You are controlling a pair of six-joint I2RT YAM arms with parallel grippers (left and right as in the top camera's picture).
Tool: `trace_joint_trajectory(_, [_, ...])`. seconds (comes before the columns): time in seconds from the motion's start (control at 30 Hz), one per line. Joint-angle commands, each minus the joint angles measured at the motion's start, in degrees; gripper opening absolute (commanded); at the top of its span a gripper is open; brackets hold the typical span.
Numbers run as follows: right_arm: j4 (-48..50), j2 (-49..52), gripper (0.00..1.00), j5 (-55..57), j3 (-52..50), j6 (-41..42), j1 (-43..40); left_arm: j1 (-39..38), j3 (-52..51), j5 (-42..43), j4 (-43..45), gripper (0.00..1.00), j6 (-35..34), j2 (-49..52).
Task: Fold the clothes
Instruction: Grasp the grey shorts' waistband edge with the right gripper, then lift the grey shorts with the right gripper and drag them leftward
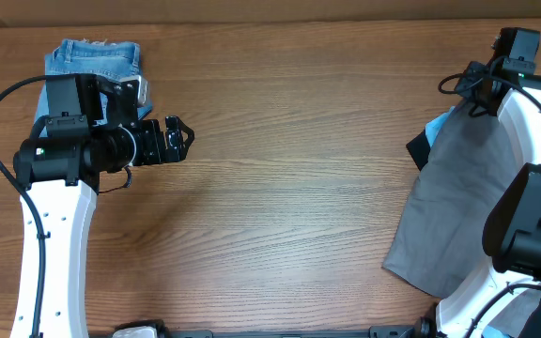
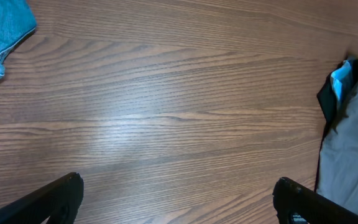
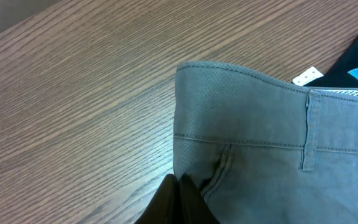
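The robot will next lift its right gripper with the waistband (image 3: 253, 124), swing it over the bare middle tabletop and let go, because that space is to the gripper's left in the overhead view.
The grey shorts (image 1: 454, 202) lie at the table's right edge, stretched from the far right toward the front. In the right wrist view their waistband (image 3: 253, 124) with a belt loop is raised off the wood. My right gripper (image 3: 182, 194) is shut on the waistband's edge; in the overhead view it (image 1: 472, 99) is at the shorts' far end. My left gripper (image 1: 178, 139) is open and empty at the left, well away from the shorts. Its fingers (image 2: 179, 193) are spread wide over bare wood, and the shorts (image 2: 353, 149) show at the right edge.
Small blue denim shorts (image 1: 92, 61) lie at the far left behind the left arm, and also show in the left wrist view (image 2: 2, 31). A black garment with light-blue fabric (image 1: 423, 148) lies under the grey shorts' far left side (image 2: 337, 87).
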Motion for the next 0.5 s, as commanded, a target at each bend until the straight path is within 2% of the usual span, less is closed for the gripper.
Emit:
trace_joint_trajectory(0.0, [0.33,-3.13,0.04,-0.61,1.81,-0.48,0.35,0.04,1.27,0.63,0.09,1.0,0.7,0.09])
trace_joint_trajectory(0.27, [-1.07,-13.27,0.04,-0.68,3.45,-2.62,7.54,0.26,1.68,-0.42,0.02,1.0,0.52,0.04])
trace_joint_trajectory(0.37, [-4.15,-17.14,0.04,-1.25,6.91,-2.56,13.07,1.6,4.17,-5.11,-2.05,1.0,-3.74,-0.22])
trace_joint_trajectory(0.47, [-6.12,-19.06,0.04,-2.19,8.98,-2.62,20.33,3.91,7.56,-7.61,-4.02,1.0,-4.96,-0.96])
